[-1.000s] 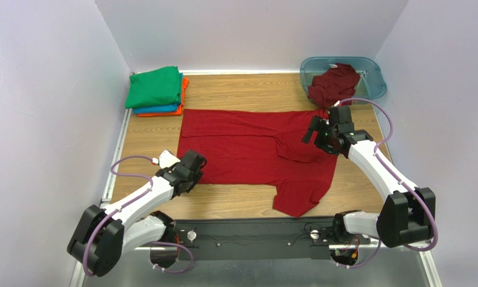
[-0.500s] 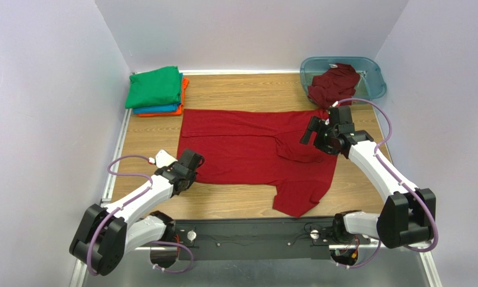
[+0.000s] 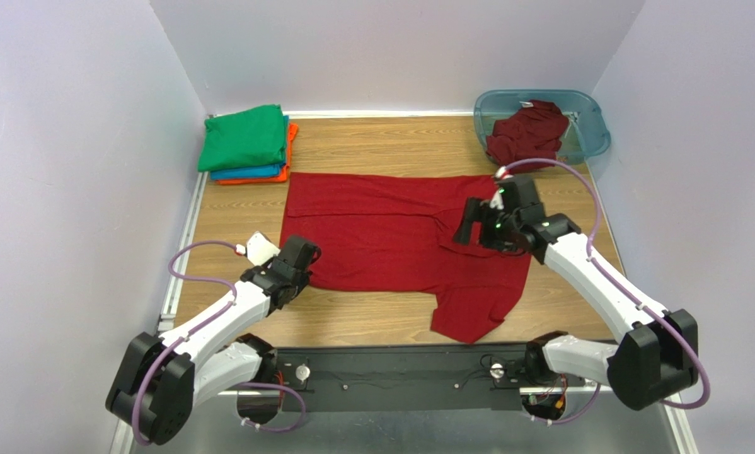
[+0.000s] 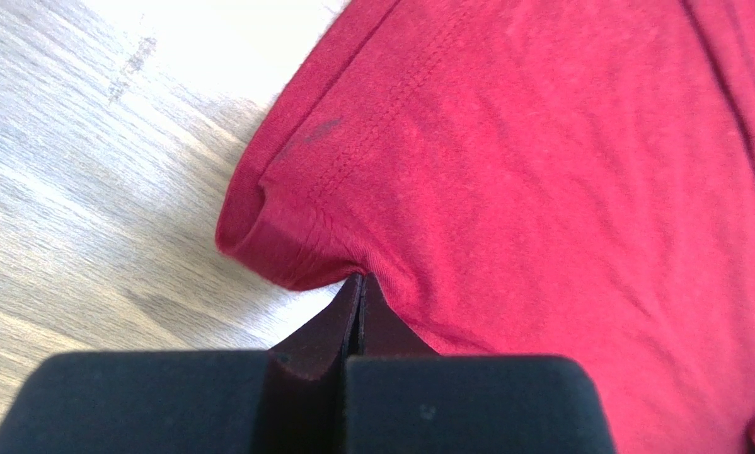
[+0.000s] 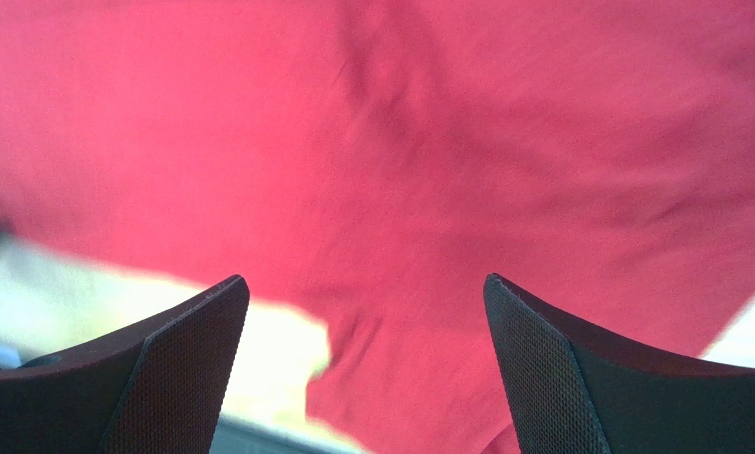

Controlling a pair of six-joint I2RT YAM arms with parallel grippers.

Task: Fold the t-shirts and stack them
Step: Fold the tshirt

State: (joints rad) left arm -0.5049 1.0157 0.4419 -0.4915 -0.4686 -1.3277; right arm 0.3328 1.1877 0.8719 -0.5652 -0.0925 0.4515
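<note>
One sleeve still sticks out toward the table's near edge. Next, the right gripper comes back and down onto that sleeve's near end [image 3: 469, 336] and closes.
A dark red t-shirt [image 3: 391, 232] lies spread flat across the wooden table, one sleeve hanging toward the near edge. My left gripper [image 3: 301, 265] is at its near-left hem corner. In the left wrist view the left gripper [image 4: 360, 281] is shut, with the bunched hem [image 4: 287, 255] pinched at its tips. My right gripper [image 3: 476, 227] hovers open over the shirt's right half; its wrist view shows the right gripper [image 5: 365, 284] wide apart above the red cloth [image 5: 448, 142], holding nothing. Folded green [image 3: 244, 137], blue [image 3: 253, 173] and orange [image 3: 291, 142] t-shirts are stacked at the back left.
A translucent teal tub [image 3: 591, 118] stands at the back right with a crumpled dark red t-shirt [image 3: 528, 132] in it, partly draped over its front rim. White walls close in the table on the left, back and right.
The left gripper has shut on the shirt's near-left hem corner. The right gripper, still open, has moved left and inward over the spread shirt.
</note>
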